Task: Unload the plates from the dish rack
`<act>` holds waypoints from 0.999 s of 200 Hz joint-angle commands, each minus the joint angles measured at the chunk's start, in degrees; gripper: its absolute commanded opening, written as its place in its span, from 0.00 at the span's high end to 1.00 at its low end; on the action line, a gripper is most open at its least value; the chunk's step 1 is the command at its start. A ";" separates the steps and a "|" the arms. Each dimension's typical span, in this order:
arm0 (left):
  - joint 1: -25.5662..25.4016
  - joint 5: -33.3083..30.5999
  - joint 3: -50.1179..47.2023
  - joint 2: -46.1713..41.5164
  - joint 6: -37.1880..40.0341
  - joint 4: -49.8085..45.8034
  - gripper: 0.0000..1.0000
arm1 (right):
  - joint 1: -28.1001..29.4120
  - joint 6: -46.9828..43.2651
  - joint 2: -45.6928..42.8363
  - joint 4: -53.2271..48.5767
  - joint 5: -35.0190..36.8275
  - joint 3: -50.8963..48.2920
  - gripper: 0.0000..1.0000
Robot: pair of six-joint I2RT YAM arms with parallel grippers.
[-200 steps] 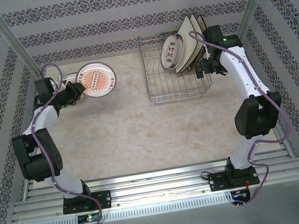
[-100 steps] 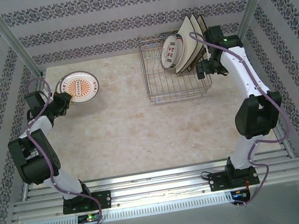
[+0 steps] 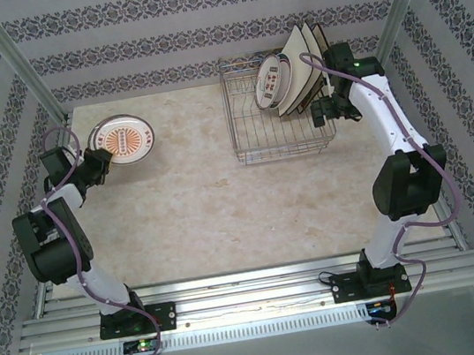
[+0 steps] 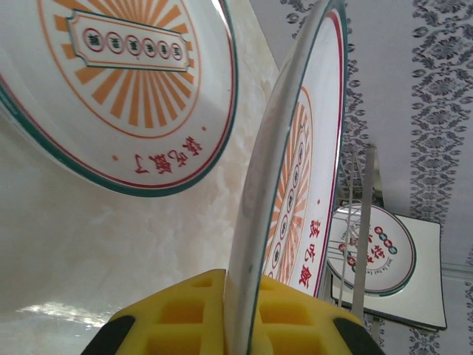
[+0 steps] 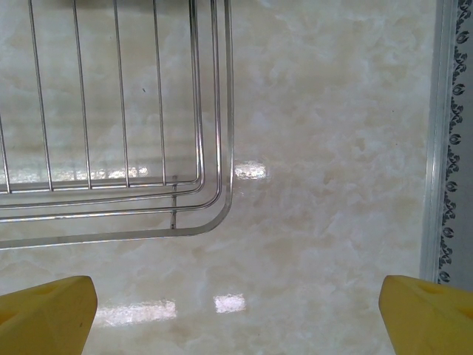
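Observation:
My left gripper lowers next, sets its round plate down onto the matching plate (image 4: 126,89) and then releases the round plate's rim, since the matching plate already lies flat below.
My left gripper (image 3: 97,163) is shut on the rim of a small round plate (image 3: 124,139) with an orange sunburst and teal rim, at the table's far left. In the left wrist view this plate (image 4: 295,185) stands edge-on between the yellow fingers (image 4: 185,314), just over a matching plate (image 4: 126,89) lying on the table. The wire dish rack (image 3: 283,139) at the back right holds a round plate (image 3: 271,78) and cream square plates (image 3: 299,56). My right gripper (image 3: 325,111) hangs open beside the rack's right side, over bare table, its fingers (image 5: 44,314) wide apart by the rack corner (image 5: 214,200).
The marble table (image 3: 222,197) is walled by patterned panels on three sides. A metal post (image 3: 19,63) stands close behind the left arm, and a wall strip (image 5: 447,148) runs just right of the right gripper. The rack's near half has bare wires.
The left arm carried its plate left and lowered it over the plate on the table, then nearly stopped. The right arm has not moved.

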 commanded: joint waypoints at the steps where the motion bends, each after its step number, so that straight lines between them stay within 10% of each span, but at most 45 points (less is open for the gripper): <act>1: 1.75 0.31 2.20 1.81 0.46 4.10 1.00 | -0.66 -1.49 -1.84 -0.97 1.93 0.47 0.02; 200: 2.85 -1.28 14.03 14.59 3.84 0.41 1.00 | -0.63 -1.77 -1.98 -1.27 1.68 -0.67 0.02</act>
